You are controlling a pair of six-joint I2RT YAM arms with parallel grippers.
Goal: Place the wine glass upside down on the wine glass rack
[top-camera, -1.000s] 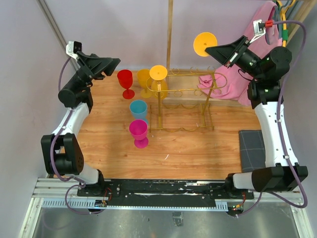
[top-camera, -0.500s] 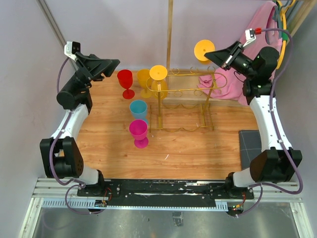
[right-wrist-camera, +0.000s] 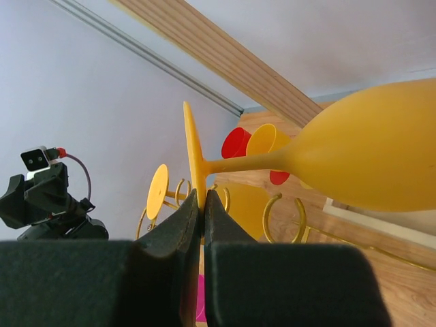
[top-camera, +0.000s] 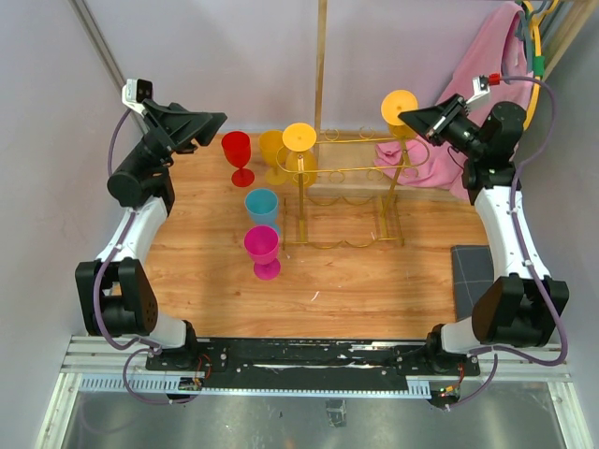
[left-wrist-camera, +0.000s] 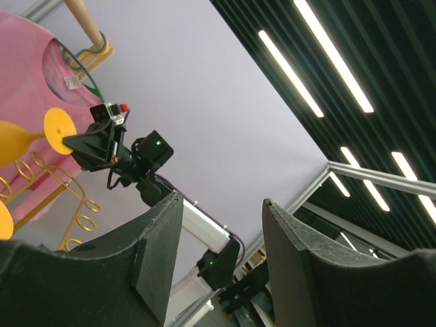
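I will next move the yellow wine glass in my right gripper back, then lower the glass's stem between the rack's end loops.
My right gripper is shut on the base disc of a yellow wine glass, held above the right end of the gold wire rack. In the right wrist view the fingers pinch the disc's edge; the glass lies sideways, its bowl toward the rack loops. A second yellow glass hangs upside down at the rack's left end. My left gripper is open and empty, raised at the far left; its wrist view shows spread fingers and the held glass's disc.
Red, yellow, blue and magenta goblets stand left of the rack. A tall wooden pole rises behind it. Pink cloth hangs at the back right. A grey pad lies on the right.
My right gripper has carried the yellow glass rightward and lower, closer to the rack's right end. The left arm has barely moved.
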